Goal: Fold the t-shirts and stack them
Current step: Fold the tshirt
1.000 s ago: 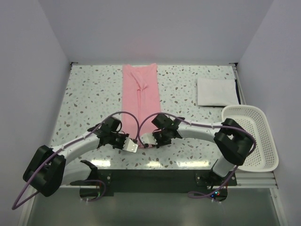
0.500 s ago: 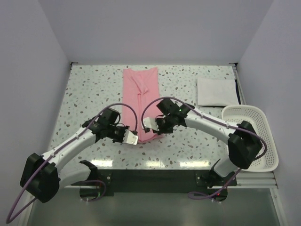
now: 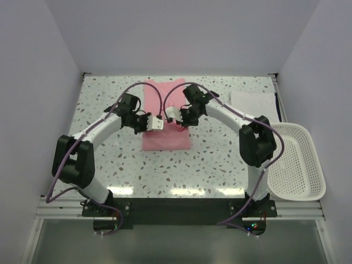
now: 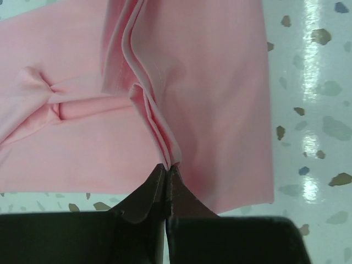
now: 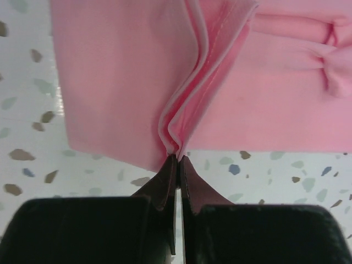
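The shirt's far part (image 3: 150,106) (image 4: 104,159) lies outward of my left gripper and below it. My left gripper will carry the lifted pink fold outward and down onto that cloth and let go.
The pale pink t-shirt (image 3: 166,137) lies in the middle of the table, its near end doubled back over the far part. My left gripper (image 3: 159,124) is shut on the left corner of the lifted edge, seen pinched in the left wrist view (image 4: 168,159). My right gripper (image 3: 171,120) is shut on the right corner, seen pinched in the right wrist view (image 5: 177,151). The two grippers hang close together over the shirt's middle. The white t-shirt (image 3: 254,102) is a folded rectangle at the far right, partly behind the right arm.
A white perforated basket (image 3: 297,162) stands at the right edge of the table. White walls close the table in on the left, back and right. Purple cables loop over both arms.
Both grippers have carried the shirt's near edge from the front of the table toward the back, folding the long pink strip over itself into a shorter shape.
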Tool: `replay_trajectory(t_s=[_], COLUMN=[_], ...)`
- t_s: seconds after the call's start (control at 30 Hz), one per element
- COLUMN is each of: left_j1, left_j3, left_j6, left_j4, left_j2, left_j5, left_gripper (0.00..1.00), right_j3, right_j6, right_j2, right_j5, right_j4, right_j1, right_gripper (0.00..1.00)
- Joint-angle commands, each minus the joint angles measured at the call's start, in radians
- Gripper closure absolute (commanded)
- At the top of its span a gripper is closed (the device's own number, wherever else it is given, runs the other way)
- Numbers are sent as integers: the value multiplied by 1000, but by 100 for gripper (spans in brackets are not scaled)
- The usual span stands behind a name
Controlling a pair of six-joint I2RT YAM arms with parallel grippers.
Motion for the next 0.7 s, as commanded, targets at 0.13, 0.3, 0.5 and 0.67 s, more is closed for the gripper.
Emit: replay_trajectory(t_s=[0.13, 0.3, 0.5, 0.67], left_j1=[50, 64, 75, 78], left_j3=[185, 275, 341, 356], left_j6=[46, 57, 58, 55], left_j4=[76, 93, 113, 145], left_j2=[173, 270, 362, 396], left_j5=[-5, -18, -24, -32], left_gripper=[100, 100, 100, 100], right_j3=[273, 339, 413, 430], right_j6=[-101, -130, -149, -158], right_j2=[165, 244, 318, 346], right_j5=[-46, -46, -37, -17], right_j4=[-51, -62, -44, -8], right_j1=[-77, -89, -105, -112], right_gripper=[100, 100, 100, 100])
